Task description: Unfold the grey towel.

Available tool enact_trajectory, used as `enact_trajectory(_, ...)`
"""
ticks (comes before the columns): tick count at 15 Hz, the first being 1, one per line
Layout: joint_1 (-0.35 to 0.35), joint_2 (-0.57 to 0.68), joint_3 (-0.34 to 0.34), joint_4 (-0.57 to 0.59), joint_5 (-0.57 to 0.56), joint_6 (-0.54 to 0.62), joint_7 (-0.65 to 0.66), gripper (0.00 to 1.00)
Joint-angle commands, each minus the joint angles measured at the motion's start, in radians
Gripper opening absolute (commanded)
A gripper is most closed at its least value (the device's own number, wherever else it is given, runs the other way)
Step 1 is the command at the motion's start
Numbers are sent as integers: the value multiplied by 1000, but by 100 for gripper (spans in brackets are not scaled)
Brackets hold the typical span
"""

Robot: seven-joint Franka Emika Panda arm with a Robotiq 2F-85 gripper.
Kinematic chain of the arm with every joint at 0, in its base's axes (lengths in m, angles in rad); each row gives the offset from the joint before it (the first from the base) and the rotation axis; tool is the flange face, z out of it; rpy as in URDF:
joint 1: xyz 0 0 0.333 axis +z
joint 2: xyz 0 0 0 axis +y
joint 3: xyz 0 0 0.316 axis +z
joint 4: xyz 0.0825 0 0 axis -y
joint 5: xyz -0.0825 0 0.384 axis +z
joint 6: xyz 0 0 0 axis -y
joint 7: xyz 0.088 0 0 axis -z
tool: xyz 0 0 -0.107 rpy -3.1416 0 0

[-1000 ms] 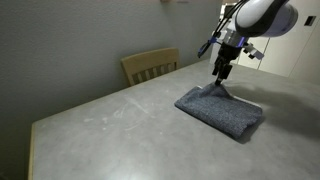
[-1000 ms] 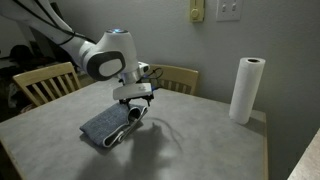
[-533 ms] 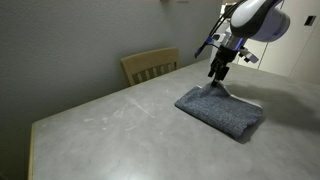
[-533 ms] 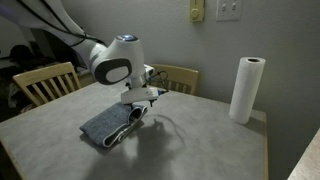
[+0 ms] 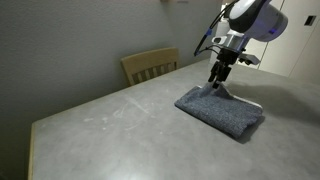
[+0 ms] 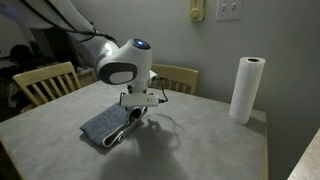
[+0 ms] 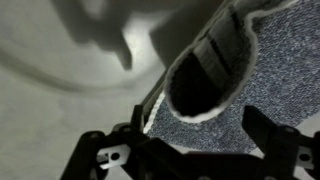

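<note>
My gripper stays low over the towel's raised fold next and draws its fingers inward on the dark loop, since they already stand on either side of it.
The grey towel lies folded on the table, also in the other exterior view. One edge of it stands up as a raised fold under my gripper, showing dark-and-pale stripes. In the wrist view the towel fills the right side, and the striped fold curls into a dark loop in the middle. My gripper hangs just over it, and its fingers stand wide apart on either side of the cloth. In the exterior view the gripper is at the towel's far end.
A roll of paper towel stands at the table's right edge. Wooden chairs stand at the table. The grey table stretches bare to the left of the towel. A wall is close behind.
The arm's wrist and upper body have swung a little sideways over the towel. The gripper tip has stayed at the raised fold, and the towel has not shifted.
</note>
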Motion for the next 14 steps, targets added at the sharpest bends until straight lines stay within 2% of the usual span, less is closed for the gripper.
enact_trajectory(1,18,-48,-46,6,46,-167,26,100)
enact_trajectory(7,57,-58,-106,29,94,-270,36,100)
enact_trajectory(14,105,-41,-145,49,84,-240,28,100)
